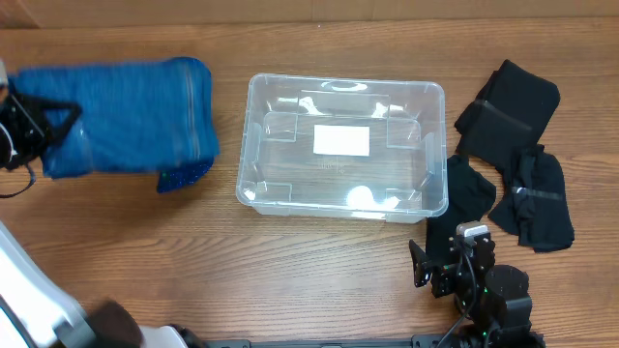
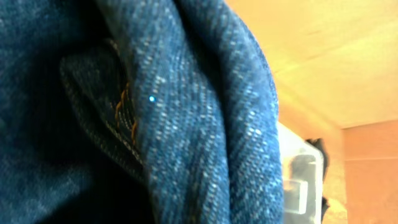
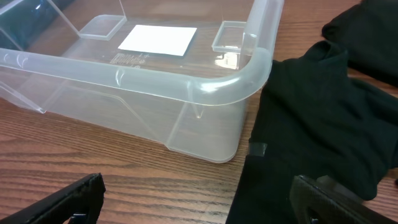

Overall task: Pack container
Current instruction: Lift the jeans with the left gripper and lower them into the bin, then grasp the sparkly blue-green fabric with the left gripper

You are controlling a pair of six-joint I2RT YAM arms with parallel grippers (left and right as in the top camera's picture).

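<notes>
The left gripper should next carry the jeans (image 1: 126, 116) to the right in the overhead view, over the clear container, and then lower them inside, because the container is empty.
The clear plastic container (image 1: 253, 145) stands empty at the table's middle, white label on its base. Folded blue jeans (image 1: 126, 116) lie left of it, lifted and blurred. My left gripper (image 1: 21, 124) is at the jeans' left edge and seems shut on them. In the left wrist view, denim (image 2: 186, 112) fills the frame and hides the fingers; the container's corner (image 2: 301, 177) shows behind. My right gripper (image 1: 447, 249) is open and empty, low over the table in front of the container's near right corner (image 3: 249, 74). Its fingers (image 3: 199, 205) straddle bare wood and a black garment's edge (image 3: 311, 124).
Black folded garments lie right of the container: one at the back right (image 1: 508, 106), one further forward (image 1: 537, 198), one against the container's right side (image 1: 466, 193). My left arm, white and blurred, shows at the front left edge.
</notes>
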